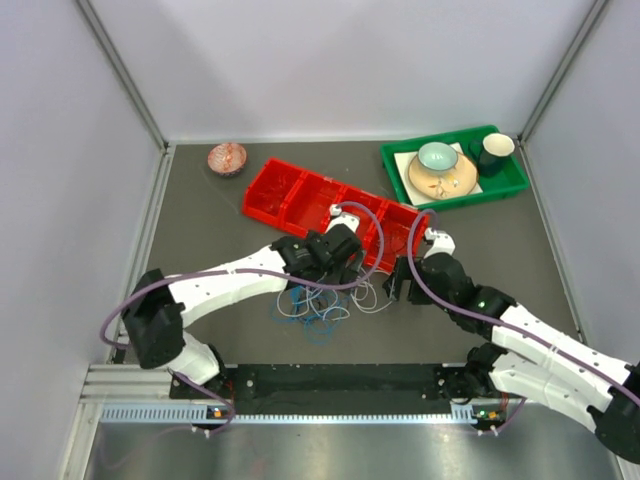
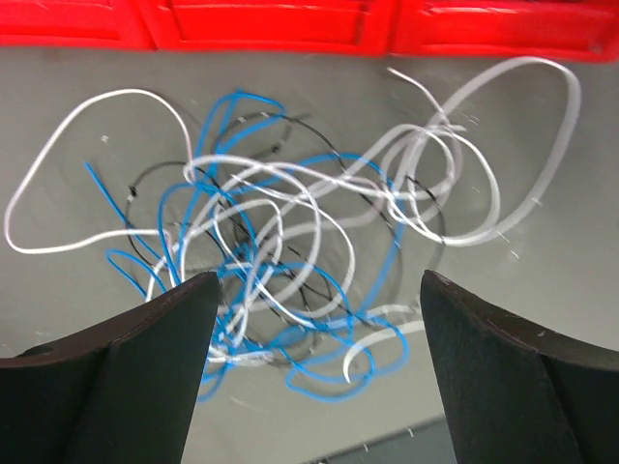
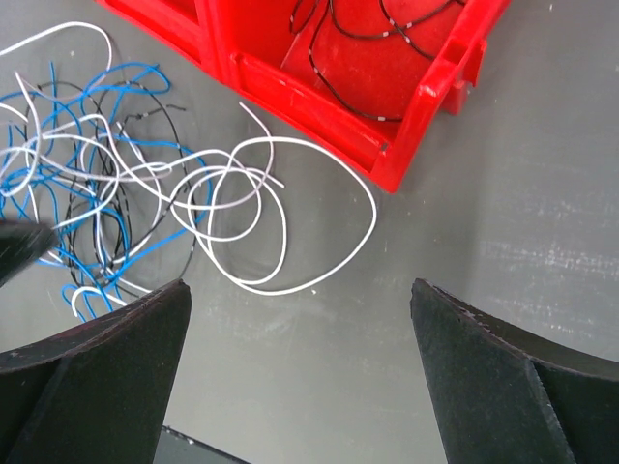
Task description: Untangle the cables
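I will next move my left gripper outward and close it on a white loop (image 1: 322, 296) (image 2: 315, 206) that crosses over the blue cables in the middle of the tangle.
A tangle of thin blue, white and black cables (image 1: 320, 305) lies on the dark table in front of the red tray (image 1: 300, 195). In the left wrist view the tangle (image 2: 280, 242) spreads just beyond my open left gripper (image 2: 319, 290), which hovers over it and holds nothing. In the right wrist view the white loops (image 3: 280, 213) and the blue and black strands (image 3: 87, 193) lie ahead and left of my open, empty right gripper (image 3: 300, 300). A black cable (image 3: 368, 48) lies inside the tray's end compartment (image 3: 426, 97).
A green tray (image 1: 510, 180) at the back right holds a plate with a pale bowl (image 1: 437, 157) and a dark cup (image 1: 495, 150). A reddish bowl (image 1: 227, 158) sits at the back left. Grey walls enclose the table.
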{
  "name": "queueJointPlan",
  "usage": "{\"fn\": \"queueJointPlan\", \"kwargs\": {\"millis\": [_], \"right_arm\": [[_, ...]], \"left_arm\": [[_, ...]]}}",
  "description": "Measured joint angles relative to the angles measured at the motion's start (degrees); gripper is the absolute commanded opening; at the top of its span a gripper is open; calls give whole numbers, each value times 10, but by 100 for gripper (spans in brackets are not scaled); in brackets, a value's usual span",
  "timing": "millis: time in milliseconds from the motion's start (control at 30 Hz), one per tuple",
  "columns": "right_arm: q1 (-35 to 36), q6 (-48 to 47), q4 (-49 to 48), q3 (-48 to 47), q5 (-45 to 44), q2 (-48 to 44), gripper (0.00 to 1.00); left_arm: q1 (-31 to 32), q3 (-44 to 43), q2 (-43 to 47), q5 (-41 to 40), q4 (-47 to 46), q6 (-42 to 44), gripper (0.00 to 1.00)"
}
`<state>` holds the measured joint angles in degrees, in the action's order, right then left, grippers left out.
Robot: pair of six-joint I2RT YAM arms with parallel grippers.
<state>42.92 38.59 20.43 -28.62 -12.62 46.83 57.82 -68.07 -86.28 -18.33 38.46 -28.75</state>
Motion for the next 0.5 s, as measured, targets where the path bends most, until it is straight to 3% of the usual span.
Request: {"fn": "queueJointPlan", "kwargs": {"millis": [100, 233, 333, 367, 400, 500], "right_arm": [[0, 0, 7, 0, 2, -1, 95], [-1, 0, 10, 0, 3, -3, 95], [-1, 0, 13, 0, 3, -3, 95], [-1, 0, 15, 0, 3, -3, 95], [-1, 0, 16, 0, 3, -3, 95], [-1, 0, 20, -2, 3, -3, 95]], "left_arm": [[0, -7, -32, -30, -7, 1, 82], [0, -16, -60, -52, -19, 7, 61], [0, -22, -78, -64, -24, 14, 28], [0, -23, -81, -68, -24, 12, 7], [0, -24, -85, -75, -21, 17, 0], [0, -39, -86, -97, -6, 23, 0]]}}
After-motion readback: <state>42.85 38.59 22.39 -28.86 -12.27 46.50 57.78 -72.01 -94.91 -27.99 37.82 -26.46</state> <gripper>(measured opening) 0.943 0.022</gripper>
